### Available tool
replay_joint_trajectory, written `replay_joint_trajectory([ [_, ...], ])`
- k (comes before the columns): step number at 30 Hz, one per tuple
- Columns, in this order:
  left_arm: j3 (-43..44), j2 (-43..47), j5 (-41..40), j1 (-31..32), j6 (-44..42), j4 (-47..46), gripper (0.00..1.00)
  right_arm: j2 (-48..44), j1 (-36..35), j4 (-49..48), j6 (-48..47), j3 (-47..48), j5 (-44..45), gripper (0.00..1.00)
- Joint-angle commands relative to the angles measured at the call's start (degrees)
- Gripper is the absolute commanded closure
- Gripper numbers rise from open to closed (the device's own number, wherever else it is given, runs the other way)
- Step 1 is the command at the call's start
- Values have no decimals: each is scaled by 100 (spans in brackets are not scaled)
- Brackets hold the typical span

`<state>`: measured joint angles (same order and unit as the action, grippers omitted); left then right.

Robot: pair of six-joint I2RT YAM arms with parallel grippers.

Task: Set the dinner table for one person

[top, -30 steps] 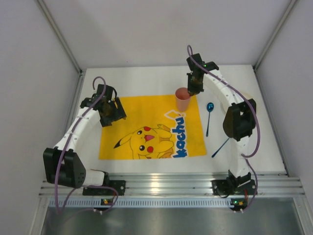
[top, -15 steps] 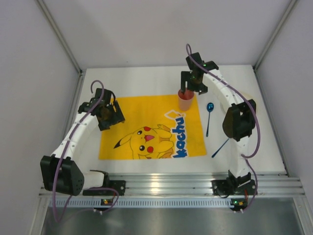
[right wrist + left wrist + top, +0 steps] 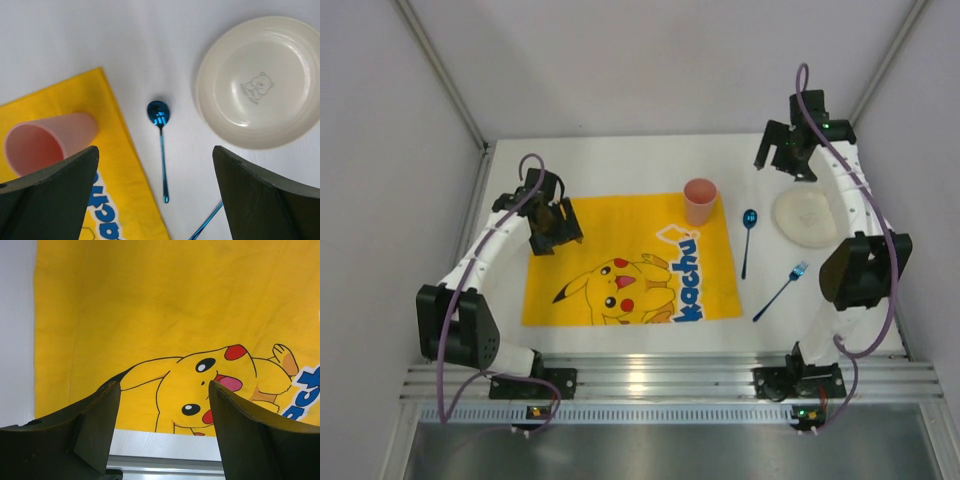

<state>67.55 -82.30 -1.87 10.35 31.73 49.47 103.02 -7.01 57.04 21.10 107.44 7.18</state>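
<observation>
The right gripper moves down onto the free rim of the white plate (image 3: pixel 807 217) by the spoon next, since the plate lies off the mat.
The dinner table (image 3: pixel 620 160) is a white top with a yellow Pikachu mat (image 3: pixel 630 260) in the middle. A pink cup (image 3: pixel 700 200) stands upright on the mat's far right corner, free of both grippers. Right of the mat lie a blue spoon (image 3: pixel 748 235), a blue fork (image 3: pixel 782 290) and a white plate (image 3: pixel 807 217). My right gripper (image 3: pixel 788 160) hangs open high over the far right, looking down on the cup (image 3: pixel 50 140), spoon (image 3: pixel 161 145) and plate (image 3: pixel 260 82). My left gripper (image 3: pixel 555 235) is open and empty over the mat's far left part (image 3: pixel 150 305).
Grey walls close in the table on the left, right and back. An aluminium rail (image 3: pixel 650 375) carrying the arm bases runs along the near edge. The right arm's elbow (image 3: pixel 855 270) hangs over the table's right side, near the fork.
My right gripper opened, let go of the pink cup and moved up and to the right, uncovering the plate and fork. The cup stays on the mat. The left gripper barely shifted.
</observation>
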Motion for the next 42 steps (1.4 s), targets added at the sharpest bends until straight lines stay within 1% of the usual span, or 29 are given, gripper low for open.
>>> replay_joint_trajectory([
  [1,320,-102,55,29,-202,-254,24,427,260,-17,-158,-109,29,4],
  [6,233,-128,125,29,-290,-263,24,1017,612,-8,-221,101,73,6],
  [7,206,-111,117,29,-307,-254,25,1253,647,-8,-195,172,64,6],
  [8,145,-102,82,29,-307,-245,25,1386,857,18,-168,251,38,7],
  [9,110,-76,73,29,-316,-245,25,1518,902,18,-159,330,-6,9],
  [12,-22,47,73,29,-334,-245,25,2045,938,132,-133,856,-68,12],
  [16,-128,153,-15,29,-342,-131,25,2607,876,159,-141,1121,2,16],
  [19,-189,258,-155,29,-377,-8,25,2836,815,159,-133,1113,47,23],
  [22,-268,381,-278,20,-421,88,25,2977,744,124,-141,999,169,39],
  [23,-286,390,-296,20,-422,124,25,2995,744,80,-150,946,204,47],
  [24,-286,425,-323,20,-422,150,25,3013,562,80,-159,902,240,51],
  [25,-295,434,-366,20,-422,203,25,3057,543,62,-177,797,284,62],
  [27,-277,478,-402,20,-413,229,25,3057,525,18,-203,622,336,74],
  [28,-286,487,-402,20,-404,247,26,3057,525,1,-212,568,371,91],
  [29,-269,487,-402,20,-404,256,26,3040,525,-8,-229,524,398,99],
  [30,-260,487,-411,20,-395,256,26,3031,525,-8,-264,480,485,100],
  [35,-137,434,-358,20,-343,282,26,2768,595,176,-300,567,767,100],
  [38,-31,373,-297,20,-325,273,26,2451,604,527,-256,1058,1083,100],
  [39,4,338,-262,20,-307,299,26,2346,604,632,-230,1425,1249,100],
  [42,100,355,-218,20,-237,335,27,1854,569,940,-177,2068,1513,100],
])
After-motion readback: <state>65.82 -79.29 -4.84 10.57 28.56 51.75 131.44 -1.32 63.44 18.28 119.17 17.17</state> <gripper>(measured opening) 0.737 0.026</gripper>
